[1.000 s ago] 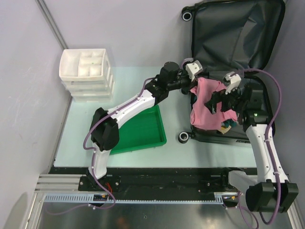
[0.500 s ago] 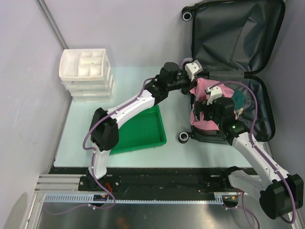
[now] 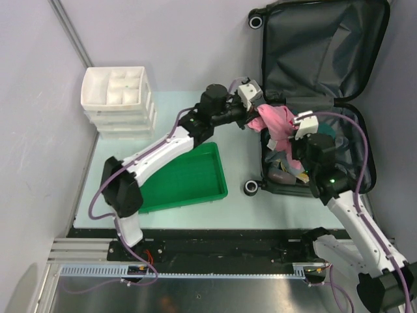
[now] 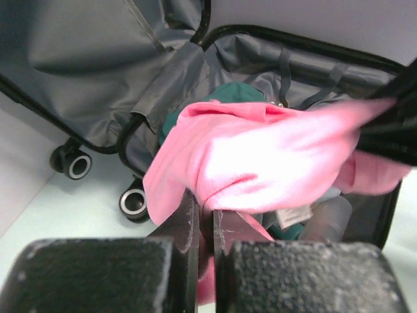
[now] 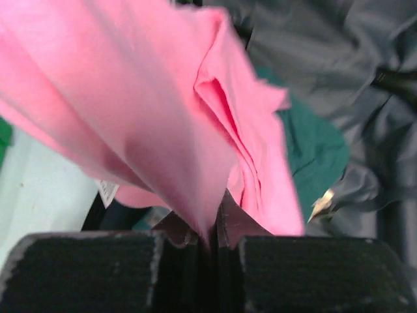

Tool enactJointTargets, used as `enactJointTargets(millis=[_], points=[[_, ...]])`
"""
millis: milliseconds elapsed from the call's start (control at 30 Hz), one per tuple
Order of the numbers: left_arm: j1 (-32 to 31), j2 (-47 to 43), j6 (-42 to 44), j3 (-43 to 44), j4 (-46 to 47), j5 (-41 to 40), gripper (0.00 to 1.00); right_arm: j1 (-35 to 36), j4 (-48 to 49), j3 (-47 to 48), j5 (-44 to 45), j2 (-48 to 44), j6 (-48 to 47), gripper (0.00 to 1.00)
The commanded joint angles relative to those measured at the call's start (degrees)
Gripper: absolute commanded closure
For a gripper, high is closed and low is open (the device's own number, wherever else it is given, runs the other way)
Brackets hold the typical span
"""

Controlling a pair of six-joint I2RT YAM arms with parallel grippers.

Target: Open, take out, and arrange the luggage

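Observation:
I should next swing my left gripper down and to the left in the top view, because the empty green tray (image 3: 184, 176) is there, then lower the end of the garment and let go of it.
The luggage (image 3: 319, 45) lies open at the back right of the table, its dark grey lid propped up against the wall. A pink garment (image 3: 277, 120) hangs above the lower half, stretched between both grippers. My left gripper (image 3: 256, 119) is shut on its left end; in the left wrist view the pink garment (image 4: 260, 156) bunches over my left gripper (image 4: 206, 212). My right gripper (image 3: 291, 137) is shut on a fold of the pink garment (image 5: 130, 117), which runs down into my right gripper (image 5: 210, 238). A dark green garment (image 5: 313, 150) lies beneath in the lining (image 5: 339, 59).
A flat green tray (image 3: 189, 179) sits under the left arm, left of the suitcase. A white compartmented drawer box (image 3: 119, 101) stands at the back left by the wall. Black wheels (image 3: 251, 188) stick out from the suitcase's near left corner. More packed items lie in the lower half.
My right gripper has moved left onto the pink garment and shut on it. The left arm has pulled back to the left, lifting the garment off the suitcase contents.

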Motion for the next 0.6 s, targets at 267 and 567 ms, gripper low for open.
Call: enactJointTargets(millis=[267,567], points=[[5.24,-28.02,17.2,-10.2,-14.41,-0.42,1.0,-9.18,-7.96,22.08,-35.73,1.3,-13.09,1.0],[10.76,-56.05,23.88,-24.89,-36.99,-1.59,1.0,5.75,-6.74,27.63,-45.88,9.3,-7.65,1.0]])
